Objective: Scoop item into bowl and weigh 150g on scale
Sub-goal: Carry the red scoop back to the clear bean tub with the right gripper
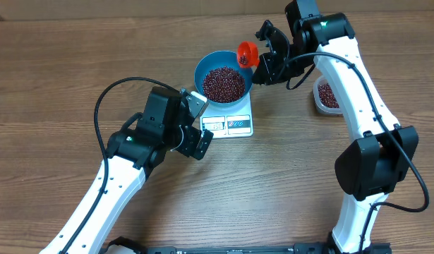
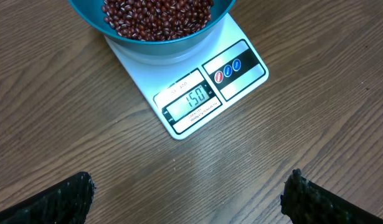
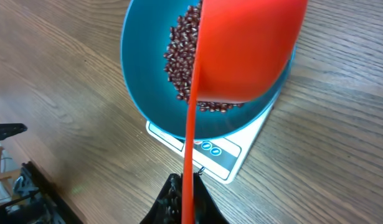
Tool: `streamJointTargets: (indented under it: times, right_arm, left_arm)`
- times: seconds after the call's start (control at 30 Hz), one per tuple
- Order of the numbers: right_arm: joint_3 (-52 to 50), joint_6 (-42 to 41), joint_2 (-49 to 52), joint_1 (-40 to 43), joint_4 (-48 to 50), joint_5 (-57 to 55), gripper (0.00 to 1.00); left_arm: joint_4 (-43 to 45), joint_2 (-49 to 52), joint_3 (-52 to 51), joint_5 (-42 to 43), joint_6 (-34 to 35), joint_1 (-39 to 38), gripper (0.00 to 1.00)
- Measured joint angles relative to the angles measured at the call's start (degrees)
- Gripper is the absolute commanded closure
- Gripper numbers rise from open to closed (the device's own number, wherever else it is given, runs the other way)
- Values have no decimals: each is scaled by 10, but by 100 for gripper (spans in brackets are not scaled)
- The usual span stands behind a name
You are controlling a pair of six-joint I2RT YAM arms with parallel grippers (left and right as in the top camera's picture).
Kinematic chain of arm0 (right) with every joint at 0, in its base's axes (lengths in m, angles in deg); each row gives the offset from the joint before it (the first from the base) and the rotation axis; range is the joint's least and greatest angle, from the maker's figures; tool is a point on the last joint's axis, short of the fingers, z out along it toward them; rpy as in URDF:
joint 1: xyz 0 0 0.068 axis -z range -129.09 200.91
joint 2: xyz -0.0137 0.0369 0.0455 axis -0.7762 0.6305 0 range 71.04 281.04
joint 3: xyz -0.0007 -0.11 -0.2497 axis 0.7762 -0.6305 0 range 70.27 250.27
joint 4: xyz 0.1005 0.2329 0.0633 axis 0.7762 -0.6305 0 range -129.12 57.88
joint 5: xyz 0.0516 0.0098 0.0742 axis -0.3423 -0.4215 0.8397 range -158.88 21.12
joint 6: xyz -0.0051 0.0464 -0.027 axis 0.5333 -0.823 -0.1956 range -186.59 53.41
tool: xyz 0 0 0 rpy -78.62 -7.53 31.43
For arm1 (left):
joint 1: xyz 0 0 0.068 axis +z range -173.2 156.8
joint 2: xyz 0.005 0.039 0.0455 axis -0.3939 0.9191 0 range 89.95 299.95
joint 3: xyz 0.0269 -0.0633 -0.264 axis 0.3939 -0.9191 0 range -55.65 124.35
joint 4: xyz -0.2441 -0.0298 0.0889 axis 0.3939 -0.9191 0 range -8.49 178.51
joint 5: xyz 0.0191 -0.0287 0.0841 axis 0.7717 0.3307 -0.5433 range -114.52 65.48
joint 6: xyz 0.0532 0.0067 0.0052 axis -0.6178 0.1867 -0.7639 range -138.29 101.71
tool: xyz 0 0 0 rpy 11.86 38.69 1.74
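The clear tub (image 1: 328, 96) is to the right of my right gripper in the overhead view. The target weight is displayed, so I will swing over the tub, lower and release the scoop (image 1: 247, 53).
The blue bowl (image 1: 200, 70) stands on the white scale (image 1: 239, 124) and holds a heap of red-brown beans (image 1: 224, 83). In the left wrist view the scale (image 2: 241, 68) shows 150 on its display (image 2: 194, 99). My right gripper (image 1: 266, 58) is shut on the thin handle of a red scoop (image 1: 247, 53). The scoop hangs over the bowl's right rim. From the right wrist, the scoop's cup (image 3: 247, 50) covers part of the bowl (image 3: 141, 68). My left gripper (image 1: 202, 125) is open and empty just left of the scale's front, its fingers (image 2: 60, 202) wide apart over bare wood.
A clear tub (image 1: 327, 95) with more beans sits to the right of the scale, partly hidden behind the right arm. The left arm's black cable (image 1: 104, 106) loops over the table at the left. The table top is wood.
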Motion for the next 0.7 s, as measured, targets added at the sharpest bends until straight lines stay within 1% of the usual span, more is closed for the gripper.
streamJointTargets:
  times: [0.2, 0.33, 0.53, 0.7]
  right_arm:
    - [0, 2, -14, 4, -2, 23, 96]
    - [0, 9, -46, 29, -20, 59, 96]
    - [1, 29, -108, 114, -75, 128, 96]
    - [3, 70, -137, 222, -155, 183, 96]
  left_arm:
    - [0, 0, 0, 0, 0, 0, 0]
    - [0, 0, 0, 0, 0, 0, 0]
    - [0, 0, 0, 0, 0, 0, 0]
    - [0, 0, 0, 0, 0, 0, 0]
